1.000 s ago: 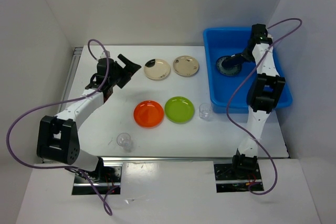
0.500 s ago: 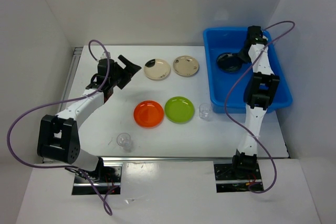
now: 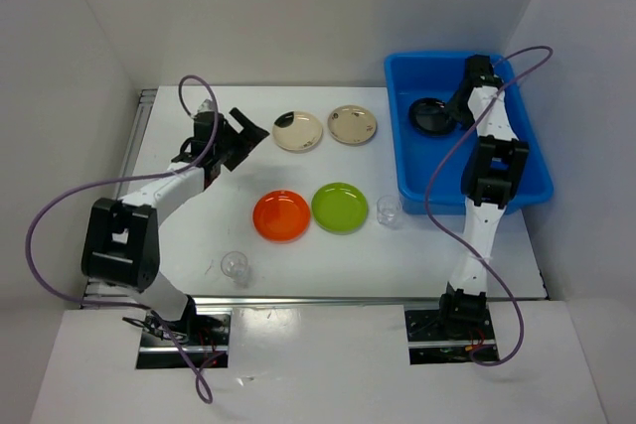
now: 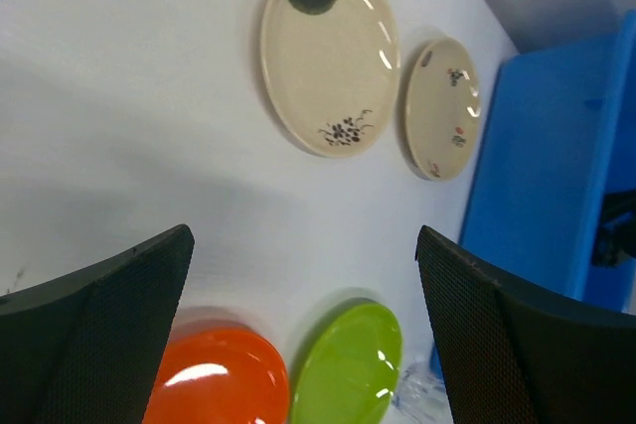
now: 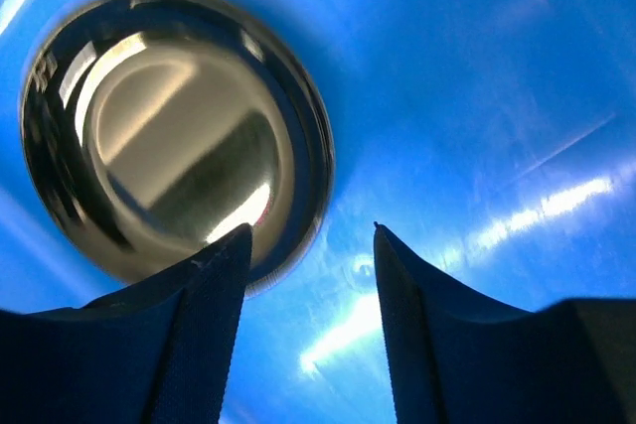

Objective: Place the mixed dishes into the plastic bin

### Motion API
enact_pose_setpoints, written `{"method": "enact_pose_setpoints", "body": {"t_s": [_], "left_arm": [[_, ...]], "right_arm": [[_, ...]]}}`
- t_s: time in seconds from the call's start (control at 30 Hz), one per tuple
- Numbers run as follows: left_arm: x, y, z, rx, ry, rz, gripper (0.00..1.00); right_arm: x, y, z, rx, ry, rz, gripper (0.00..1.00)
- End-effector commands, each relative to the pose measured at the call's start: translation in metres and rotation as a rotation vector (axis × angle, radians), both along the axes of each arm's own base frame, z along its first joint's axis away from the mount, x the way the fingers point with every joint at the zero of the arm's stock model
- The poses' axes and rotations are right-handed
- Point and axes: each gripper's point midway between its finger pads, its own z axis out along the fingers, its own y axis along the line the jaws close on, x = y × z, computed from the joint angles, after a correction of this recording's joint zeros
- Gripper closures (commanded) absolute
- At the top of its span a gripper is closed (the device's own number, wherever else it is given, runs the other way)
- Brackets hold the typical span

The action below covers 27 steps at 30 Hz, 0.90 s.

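Next, my left gripper needs to go to the right in the top view and down to the nearer beige plate's facing rim, then close.
The blue plastic bin stands at the table's right. A black plate lies on its floor. My right gripper hovers just right of that plate, open and holding nothing. In the right wrist view the black plate is beyond the left finger, with blue bin floor between the jaws of the right gripper. My left gripper is open above the table, left of two beige plates. An orange plate and a lime green plate lie mid-table.
One clear cup stands beside the bin's near left corner, another near the front edge. White walls enclose the table. In the left wrist view the beige plates lie ahead, with the bin wall to the right.
My right gripper has opened and let go of the black plate, which now lies on the bin floor; the gripper moved down and slightly toward the near side. The left arm shifted slightly.
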Motion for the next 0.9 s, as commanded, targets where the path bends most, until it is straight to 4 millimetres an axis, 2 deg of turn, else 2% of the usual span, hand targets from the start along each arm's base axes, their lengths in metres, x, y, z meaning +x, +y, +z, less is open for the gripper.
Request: {"method": "enact_pose_setpoints", "body": {"t_s": [0.0, 0.03, 0.07, 0.1, 0.13, 0.17, 0.2, 0.23, 0.27, 0.3, 0.33, 0.37, 0.4, 0.47, 0.5, 0.53, 0.6, 0.63, 0.7, 0.87], "left_arm": [[0.03, -0.001, 0.001, 0.058, -0.063, -0.036, 0.0], [0.034, -0.001, -0.016, 0.088, -0.039, -0.052, 0.0], [0.042, -0.004, -0.012, 0.082, -0.049, -0.059, 0.0], [0.046, -0.004, -0.016, 0.091, -0.05, -0.065, 0.02], [0.049, 0.002, -0.033, 0.089, -0.012, -0.05, 0.03], [0.056, -0.001, -0.029, 0.072, -0.038, -0.052, 0.03], [0.058, -0.002, -0.032, 0.064, -0.039, -0.047, 0.05], [0.061, -0.003, -0.041, 0.056, -0.028, -0.042, 0.05], [0.064, -0.002, -0.044, 0.041, -0.035, -0.02, 0.06], [0.067, 0.0, -0.047, 0.046, -0.039, -0.011, 0.06], [0.066, 0.001, -0.055, 0.035, -0.023, 0.007, 0.07], [0.071, 0.001, -0.055, 0.017, -0.033, 0.027, 0.07], [0.07, 0.004, -0.058, 0.014, -0.035, 0.045, 0.1], [0.074, 0.004, -0.065, -0.003, -0.028, 0.066, 0.17], [0.074, 0.006, -0.065, -0.006, -0.027, 0.081, 0.2], [0.074, 0.006, -0.081, -0.009, 0.007, 0.087, 0.23], [0.085, 0.004, -0.08, -0.017, 0.009, 0.092, 0.23], [0.087, 0.003, -0.092, -0.012, 0.036, 0.092, 0.23], [0.088, 0.001, -0.102, -0.022, 0.056, 0.086, 0.23], [0.093, -0.003, -0.13, -0.058, 0.112, 0.105, 0.23]], "right_arm": [[-0.01, 0.022, 0.074, -0.017, -0.123, 0.056, 0.42], [-0.012, 0.038, 0.088, 0.013, -0.158, 0.095, 0.4], [-0.016, 0.044, 0.103, 0.033, -0.197, 0.117, 0.39], [-0.026, 0.059, 0.136, 0.051, -0.278, 0.157, 0.38], [-0.032, 0.072, 0.152, 0.083, -0.324, 0.191, 0.37], [-0.039, 0.098, 0.168, 0.123, -0.363, 0.261, 0.37], [-0.049, 0.114, 0.169, 0.138, -0.372, 0.296, 0.35], [-0.067, 0.13, 0.202, 0.138, -0.434, 0.335, 0.34], [-0.078, 0.163, 0.214, 0.14, -0.458, 0.411, 0.34], [-0.09, 0.177, 0.209, 0.141, -0.453, 0.437, 0.32], [-0.108, 0.19, 0.234, 0.14, -0.514, 0.471, 0.31], [-0.119, 0.204, 0.24, 0.154, -0.533, 0.51, 0.3], [-0.133, 0.223, 0.234, 0.189, -0.522, 0.555, 0.29], [-0.151, 0.23, 0.251, 0.212, -0.57, 0.582, 0.29], [-0.158, 0.235, 0.248, 0.218, -0.563, 0.596, 0.29], [-0.164, 0.239, 0.25, 0.22, -0.568, 0.607, 0.29], [-0.177, 0.237, 0.263, 0.215, -0.604, 0.625, 0.28], [-0.181, 0.236, 0.264, 0.208, -0.61, 0.632, 0.28], [-0.189, 0.233, 0.278, 0.198, -0.647, 0.627, 0.27], [-0.192, 0.23, 0.286, 0.189, -0.661, 0.62, 0.27]]}}
